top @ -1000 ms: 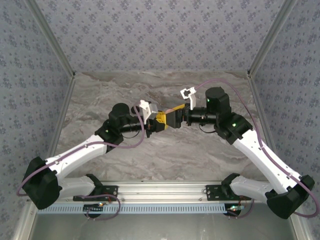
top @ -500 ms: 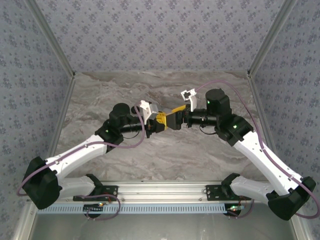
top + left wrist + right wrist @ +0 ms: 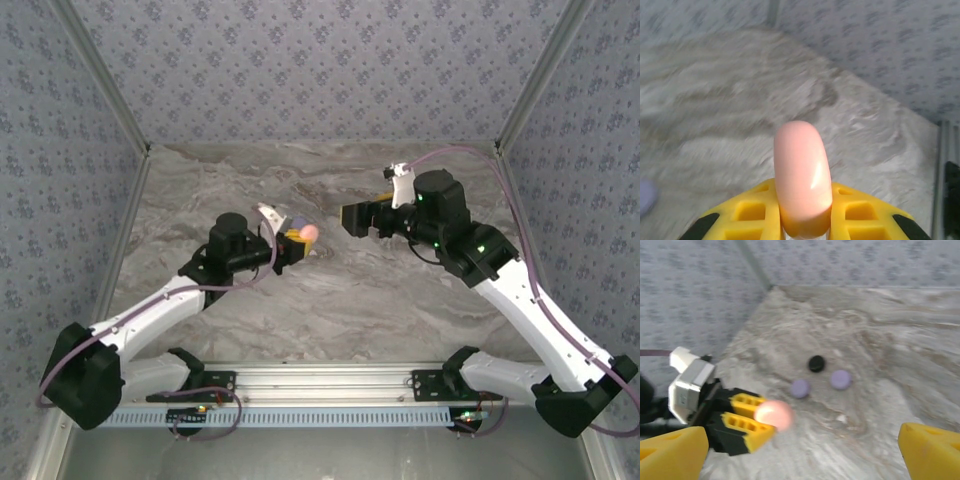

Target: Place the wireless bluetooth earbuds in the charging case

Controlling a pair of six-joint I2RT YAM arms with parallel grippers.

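Note:
My left gripper should next go down, with its fingers tilting downward, to the bare marble beside the white speck and let go of the pink case [image 3: 310, 233] there, because the case is already closed.
My left gripper [image 3: 294, 241] is shut on a pink round charging case [image 3: 310, 233], closed and held edge-on between the yellow fingers [image 3: 747, 212]. The pink case [image 3: 802, 170] sticks out past the fingertips above the marble table. My right gripper [image 3: 353, 218] hangs open and empty to the right of it, a clear gap between the two. From the right wrist, the pink case [image 3: 773, 414] shows in the left gripper [image 3: 760, 417], and my right gripper [image 3: 802, 460] has its fingers spread wide. The earbuds are out of view.
A black puck case [image 3: 816, 363] and two lilac puck cases [image 3: 800, 388] [image 3: 840, 379] lie closed on the marble table [image 3: 900, 365]. A small white speck [image 3: 841, 418] lies near them; I cannot tell what it is. Patterned walls enclose the table.
The two grippers were together at the centre. The right gripper has opened and pulled back to the right. The left gripper has drawn left with the pink case in it.

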